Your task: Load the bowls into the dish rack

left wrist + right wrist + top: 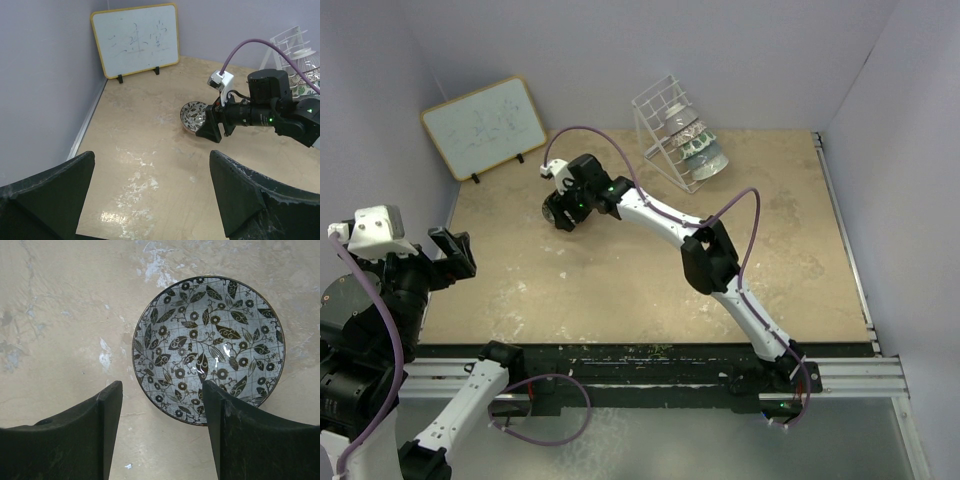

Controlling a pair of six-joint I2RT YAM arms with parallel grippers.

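Note:
My right gripper should move down next until its open fingers are on both sides of the bowl's near rim point(152, 400), because that rim is below it, between both fingers in the wrist view.
A bowl point(210, 347) with a dark leaf-and-flower pattern on a pale inside lies flat on the table. It also shows in the left wrist view point(192, 115), mostly hidden in the top view under my right gripper point(558, 213). My right gripper point(161, 405) is open right above it, one finger over the bowl's near rim, the other over bare table. The white wire dish rack point(670, 128) stands at the back with several bowls point(702, 150) on edge in it. My left gripper point(455, 255) is open and empty at the table's left edge.
A wood-framed whiteboard point(483, 125) leans against the back left wall, also in the left wrist view point(135, 39). Purple walls close in the table on three sides. A metal rail point(650, 375) runs along the near edge.

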